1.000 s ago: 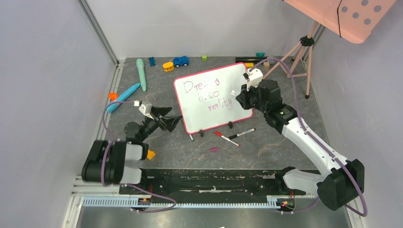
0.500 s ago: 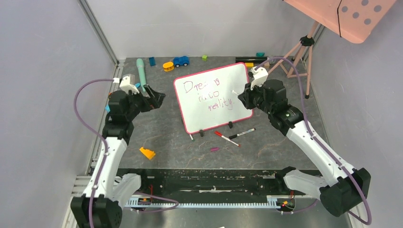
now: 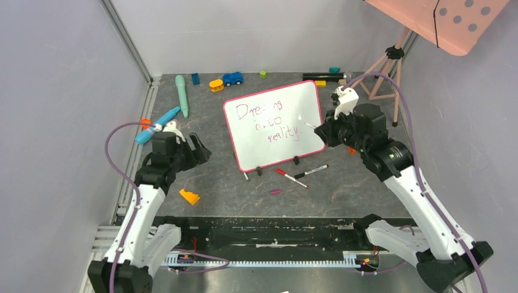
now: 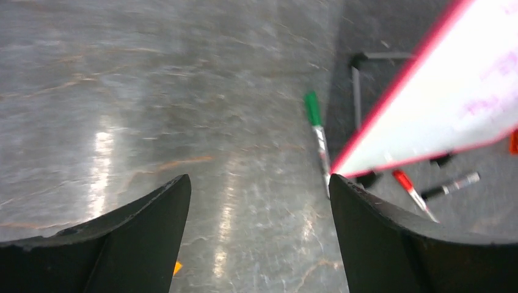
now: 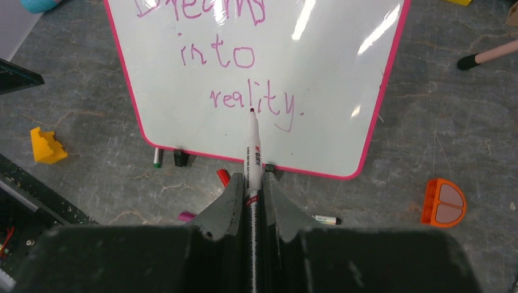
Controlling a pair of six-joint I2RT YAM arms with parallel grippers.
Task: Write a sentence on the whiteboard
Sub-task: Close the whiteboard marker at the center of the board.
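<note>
The left gripper swings across, to the right in the top view, and down onto the pink cap (image 3: 276, 191) below it next, because the marker is uncapped.
The whiteboard (image 3: 287, 146), white with a pink-red frame, stands tilted mid-table on two black clip feet; it also shows in the right wrist view (image 5: 330, 104) and the left wrist view (image 4: 440, 91). The sentence (image 5: 244, 58) in purple reads "Dreams into reality." in three lines. My right gripper (image 5: 253, 183) is shut on a white marker (image 5: 252, 146) whose uncapped tip points at the word "reality" and is held off the board at its right edge (image 3: 327, 130). My left gripper (image 4: 259, 183) is open and empty over the bare table left of the board (image 3: 198, 149).
Loose markers lie in front of the board: red (image 3: 290, 177), black-capped (image 3: 310, 171), green-capped (image 4: 317, 131), plus a pink cap (image 3: 276, 191). An orange wedge (image 3: 189, 196) lies front left. Teal pens, toy cars and blocks are at the back. A tripod (image 3: 385, 67) stands back right.
My left arm moved left, away from the board's left edge, and slightly down. My right gripper drew back right from the board with the marker.
</note>
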